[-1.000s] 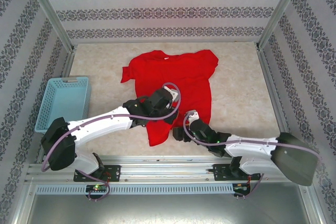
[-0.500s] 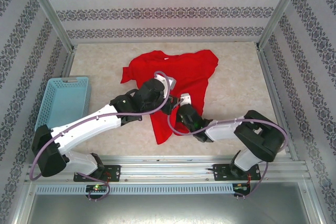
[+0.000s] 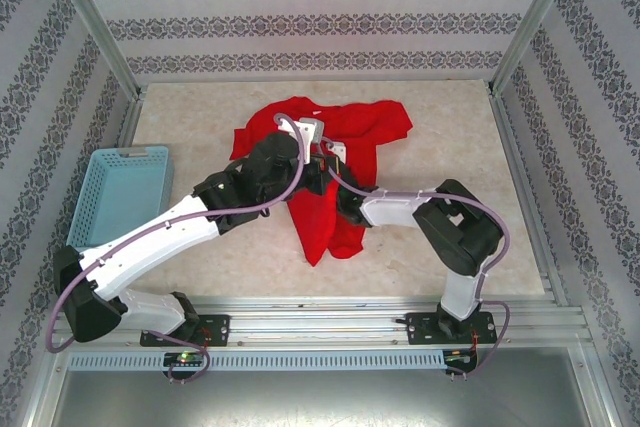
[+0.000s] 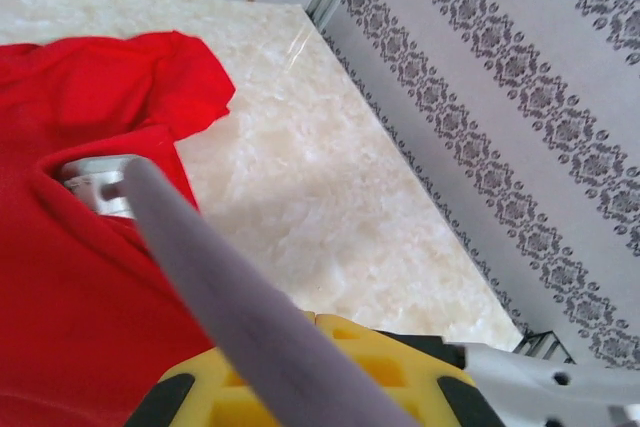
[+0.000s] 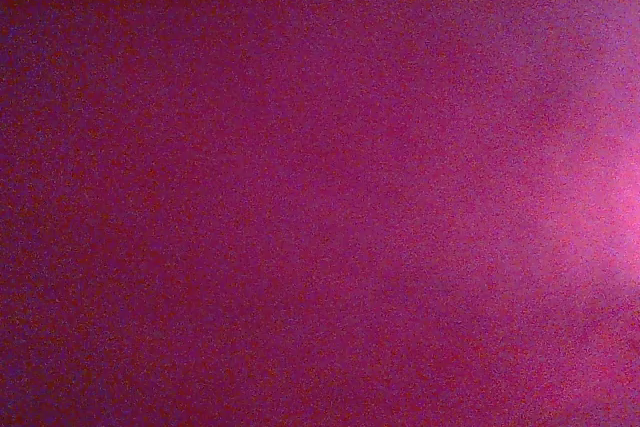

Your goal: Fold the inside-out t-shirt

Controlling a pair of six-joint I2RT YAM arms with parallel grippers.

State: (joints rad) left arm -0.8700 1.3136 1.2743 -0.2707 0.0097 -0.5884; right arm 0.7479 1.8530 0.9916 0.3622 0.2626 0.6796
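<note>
My right gripper is inside the t-shirt but still too high to grip, so it should lower within the cloth next and then close.
The inside-out t-shirt [image 3: 352, 130] is a bright red cloth, bunched in the middle of the table, with a narrow part trailing toward the near edge. In the left wrist view the t-shirt [image 4: 70, 277] covers the left side. My left gripper [image 3: 316, 141] is over the shirt's upper middle; its yellow jaws [image 4: 318, 319] meet, shut, with a grey cable crossing in front. My right gripper [image 3: 336, 163] is pushed into the cloth beside it, its fingers hidden. Red cloth covers the right wrist view.
A light blue mesh basket [image 3: 122, 192] stands at the table's left edge. Patterned walls and metal posts [image 3: 520, 22] close in the table. Bare marbled tabletop [image 3: 450, 147] lies to the right of the shirt, and a metal rail [image 3: 320, 319] runs along the near edge.
Both arms have reached farther back, into the shirt's middle. The flat shirt has bunched and narrowed, its right side drawn in. The right gripper has gone under the cloth.
</note>
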